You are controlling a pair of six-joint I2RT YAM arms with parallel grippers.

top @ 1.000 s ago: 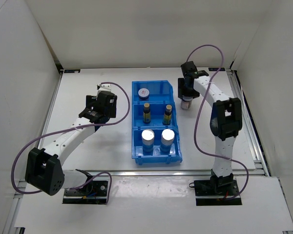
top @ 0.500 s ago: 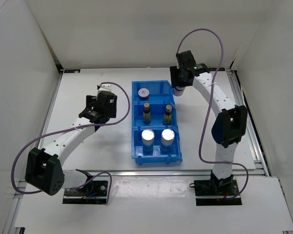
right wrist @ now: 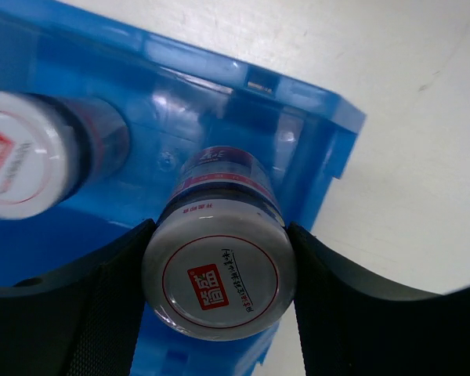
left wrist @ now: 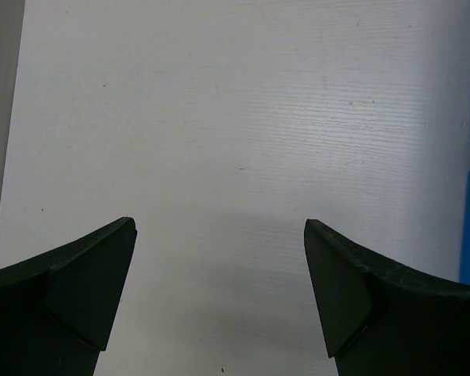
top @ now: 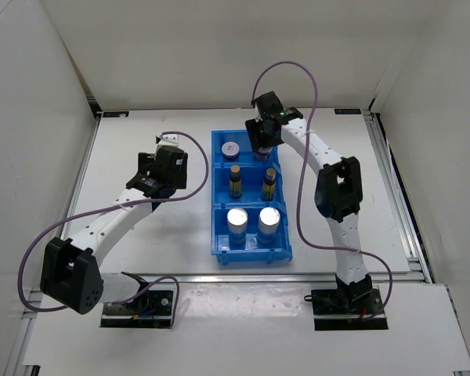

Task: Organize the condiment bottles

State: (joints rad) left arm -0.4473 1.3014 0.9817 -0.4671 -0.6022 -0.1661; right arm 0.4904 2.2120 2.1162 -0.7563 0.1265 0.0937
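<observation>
My right gripper moves down into the empty end of the bin's far row [top: 262, 152] [right wrist: 229, 139] next and releases the short dark jar beside the other pale-lidded jar.
My right gripper [right wrist: 216, 270] is shut on a short dark jar with a pale lid [right wrist: 218, 276] and holds it over the far right compartment of the blue bin [top: 251, 137]; from above the gripper [top: 263, 146] partly hides the jar. The other pale-lidded jar [top: 232, 148] stands in the far left compartment and shows in the right wrist view [right wrist: 19, 155]. Two slim dark yellow-labelled bottles [top: 236, 179] [top: 269, 182] stand in the middle row. Two white-blue cylinders [top: 236, 223] [top: 268, 220] stand in the near row. My left gripper [left wrist: 219, 266] is open and empty over bare table.
The blue divided bin [right wrist: 313, 102] sits mid-table. The left arm [top: 158, 174] rests left of the bin. White walls enclose the table at the back and both sides. Purple cables loop from both arms.
My right gripper has carried the jar leftward from the table right of the bin to above the bin's far right compartment. The left arm has not moved.
</observation>
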